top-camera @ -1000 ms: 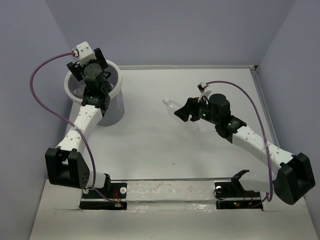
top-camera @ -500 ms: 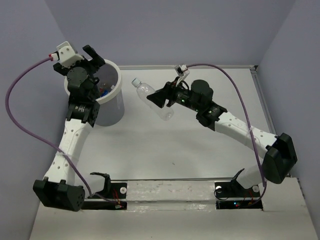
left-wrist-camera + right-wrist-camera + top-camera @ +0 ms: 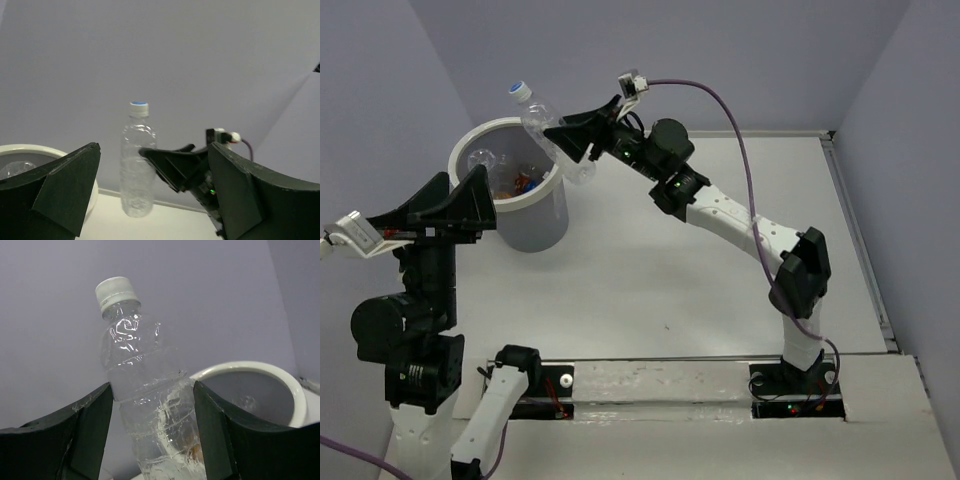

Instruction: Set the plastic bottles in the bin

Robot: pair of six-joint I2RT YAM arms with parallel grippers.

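Note:
The bottle's base hangs outside the bin's rim. My right gripper should next go to the left in the top view, over the bin's opening (image 3: 507, 163) (image 3: 247, 392), before it releases.
My right gripper (image 3: 572, 137) is shut on a clear crinkled bottle (image 3: 548, 128) with a pale cap and holds it upright in the air beside the right rim of the bin (image 3: 470, 146). The bottle fills the right wrist view (image 3: 150, 405), with the bin's white rim (image 3: 280, 377) behind it. Inside the bin lie other bottles (image 3: 510, 175), one clear and one with orange and blue. My left gripper (image 3: 460, 205) is open and empty, raised high in front of the bin. In the left wrist view the held bottle (image 3: 137, 160) and the bin's rim (image 3: 30, 149) show between the fingers.
The white table (image 3: 700, 270) is ringed by lilac walls. A raised ledge (image 3: 855, 230) runs along its front side. The right arm (image 3: 740, 225) stretches diagonally across the table's middle.
My right gripper carried the bottle up and left to the bin's rim. My left arm pulled back from the bin and rose toward the camera.

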